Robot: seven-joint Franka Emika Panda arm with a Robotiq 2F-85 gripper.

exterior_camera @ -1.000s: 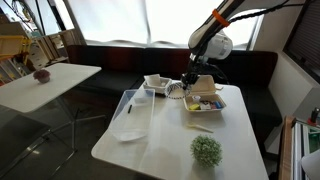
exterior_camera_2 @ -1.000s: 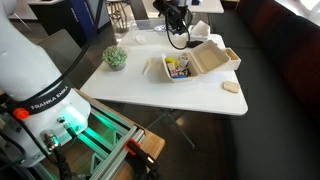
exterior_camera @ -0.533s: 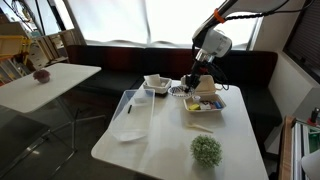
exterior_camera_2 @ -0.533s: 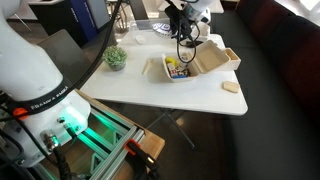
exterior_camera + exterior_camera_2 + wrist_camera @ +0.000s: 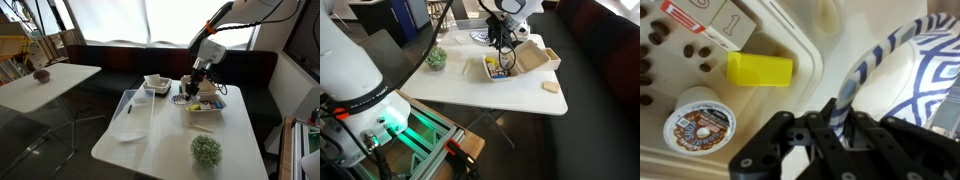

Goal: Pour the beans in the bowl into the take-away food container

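I should next move my gripper down toward the clear tray and release the bowl's rim on the bare tabletop beside the container, as it holds dark beans.
My gripper is shut on the rim of the bowl, white with a blue pattern, which stands steeply tilted at the edge of the take-away food container. Several dark beans lie inside the container by a yellow block and a coffee pod. The gripper holds the bowl beside the open tan container, at its left side in exterior view 1 and its far side in exterior view 2. I cannot tell whether beans are left in the bowl.
A white squarish dish stands behind the bowl. A clear flat plastic tray lies on the white table. A small green plant stands near the table's edge. A tan piece lies beside the container.
The gripper has lowered the bowl a little by the container's edge, and the bowl is still tilted.
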